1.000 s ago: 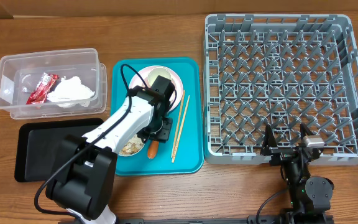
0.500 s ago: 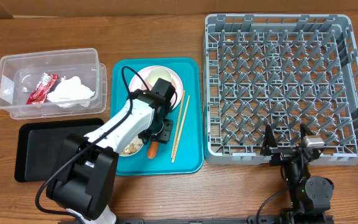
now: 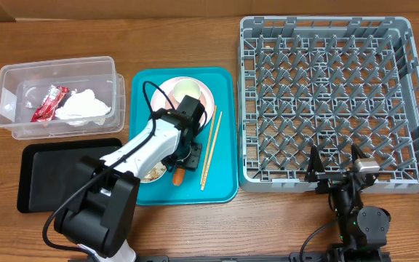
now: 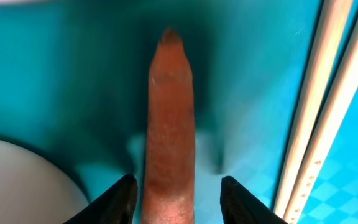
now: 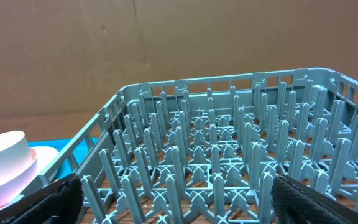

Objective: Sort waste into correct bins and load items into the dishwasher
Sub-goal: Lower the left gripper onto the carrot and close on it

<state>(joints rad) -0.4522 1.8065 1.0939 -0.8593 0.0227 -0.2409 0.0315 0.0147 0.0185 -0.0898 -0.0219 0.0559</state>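
Observation:
The robot will move its left gripper a little toward the chopsticks and close the fingers on the carrot's thick end (image 3: pixel 177 175) (image 4: pixel 168 202), since they are already on both sides of it.
An orange carrot (image 4: pixel 169 118) lies on the teal tray (image 3: pixel 224 182), beside a bowl of rice crumbs (image 3: pixel 150 173). My left gripper (image 4: pixel 178 182) is open and straddles the carrot's thick end, with a small gap on each side. From overhead the left gripper (image 3: pixel 185 155) covers most of the carrot (image 3: pixel 179 175). Wooden chopsticks (image 3: pixel 211 145) lie to the right of it. A white cup (image 3: pixel 187 89) stands on a pink plate (image 3: pixel 204 94). The clear tub (image 3: pixel 9 109) holds a red wrapper (image 3: pixel 49 102) and a white wad (image 3: pixel 84 105). My right gripper (image 5: pixel 179 199) is open at the grey dish rack's (image 3: pixel 333 94) near edge.
The black tray (image 3: pixel 49 175) lies in front of the clear tub, left of the teal tray. In the left wrist view the bowl's white rim (image 4: pixel 23 180) is close to the left finger, and the chopsticks (image 4: pixel 328 93) run along the right side.
My left gripper has come down a little, over the carrot, uncovering the white cup. The right arm has not moved.

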